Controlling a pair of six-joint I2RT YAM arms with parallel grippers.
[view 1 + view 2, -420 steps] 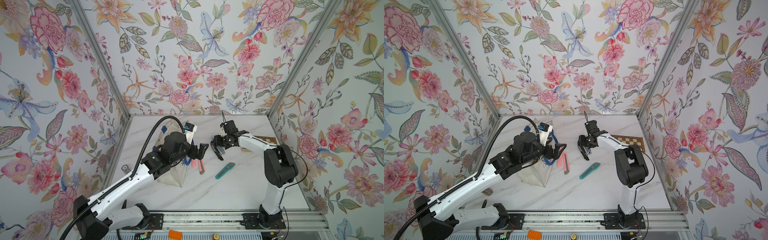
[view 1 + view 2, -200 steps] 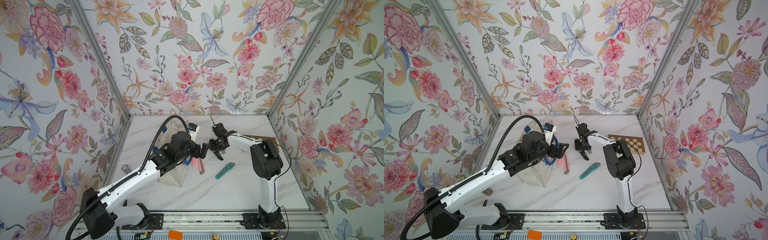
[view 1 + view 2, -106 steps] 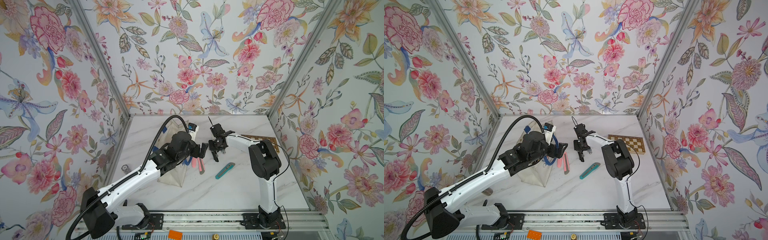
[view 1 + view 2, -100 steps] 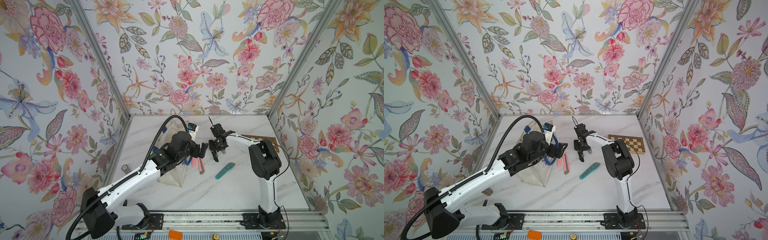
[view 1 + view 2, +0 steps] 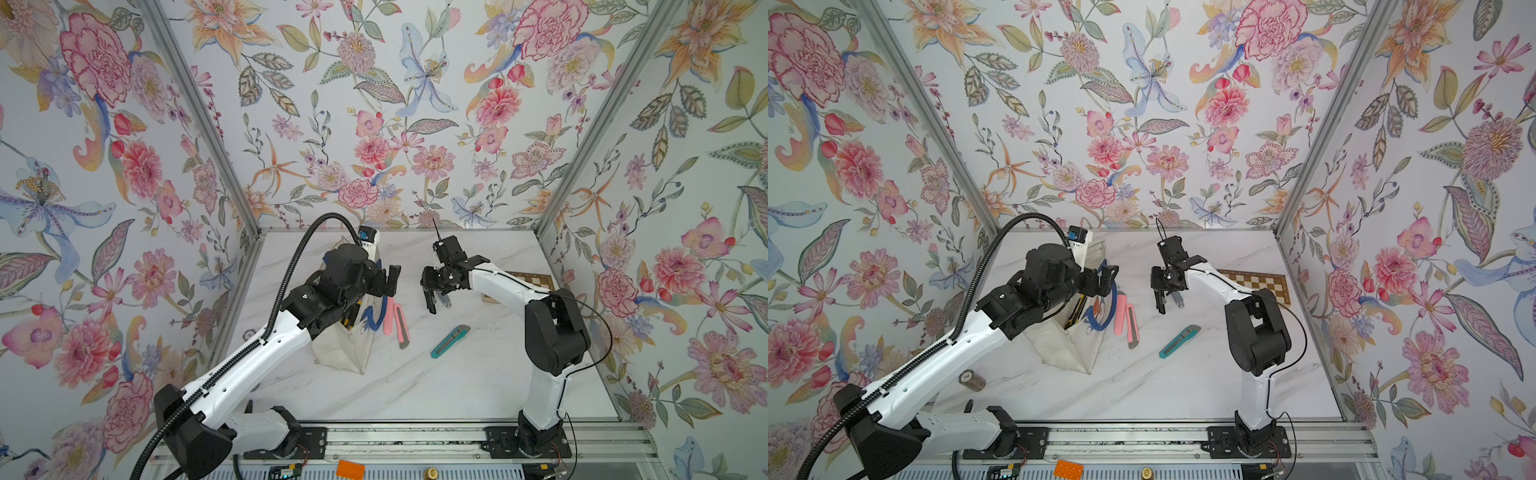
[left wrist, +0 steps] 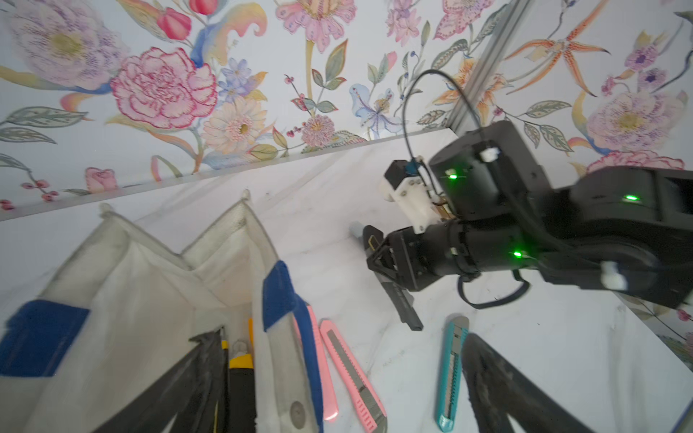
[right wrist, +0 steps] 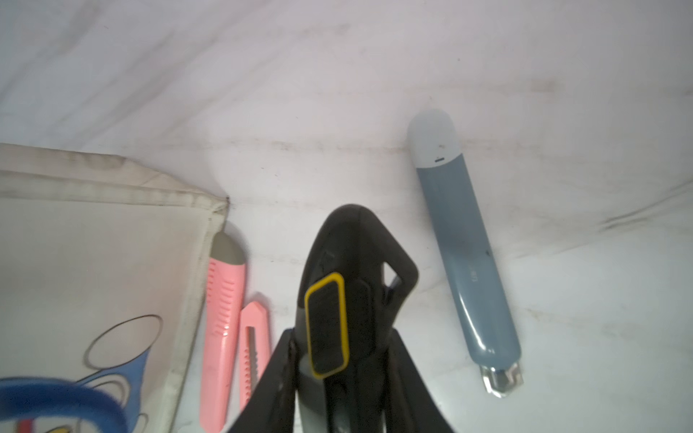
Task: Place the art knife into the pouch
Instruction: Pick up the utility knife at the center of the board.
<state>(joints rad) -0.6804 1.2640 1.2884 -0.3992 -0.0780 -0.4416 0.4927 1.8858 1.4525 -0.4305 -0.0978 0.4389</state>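
Observation:
My right gripper rises next and crosses over the pouch's open mouth to release the black art knife inside, because the pouch's upright side stands in its way.
My right gripper is shut on a black art knife with a yellow-edged slider. It holds the knife above the table, blade end hanging down, to the right of the pouch. The pouch is an off-white canvas bag with blue handles, and its mouth stands open. Black and yellow knives lie inside it. My left gripper is open wide at the pouch mouth. Both of its fingers are above the bag.
Two pink knives lie against the pouch's right side. A teal knife lies further right. A grey-blue knife rests beneath my right gripper. A chessboard sits at the back right, and a thread spool at the left.
The right arm swung its elbow out to the right and its jaws closed onto the black knife. The left arm edged slightly left at the pouch mouth.

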